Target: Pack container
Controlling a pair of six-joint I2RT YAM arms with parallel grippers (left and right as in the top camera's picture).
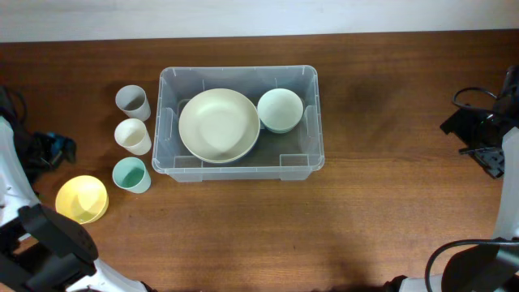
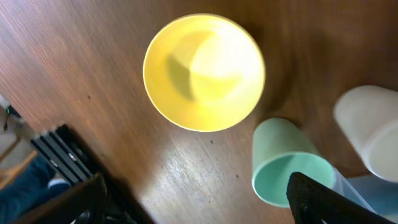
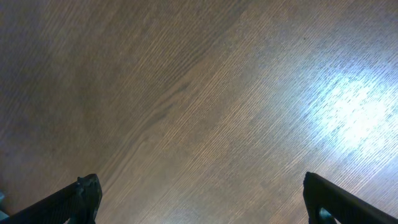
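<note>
The left gripper goes down to the yellow bowl [image 1: 82,199] next and straddles the yellow bowl's rim away from the green cup, since bare wood there leaves room for a finger.
The container [image 1: 312,159], a clear plastic bin, stands mid-table. Inside it lie a large cream bowl [image 1: 219,124] and a smaller pale green bowl [image 1: 280,109]. Left of the bin stand a grey cup [image 1: 132,101], a cream cup [image 1: 132,135] and a green cup [image 1: 130,174], with a yellow bowl [image 1: 82,199] nearer the corner. My left gripper [image 2: 196,199] is open above the wood, close to the yellow bowl [image 2: 204,72] and the green cup [image 2: 283,165], and holds nothing. My right gripper [image 3: 199,186] is open over bare wood, far right of the bin.
The table's front-left edge [image 2: 93,168] runs near the left gripper, with black framework beyond it. Cables and the right arm's black body [image 1: 478,130] sit at the table's right edge. The cream cup [image 2: 370,127] stands just beyond the green one.
</note>
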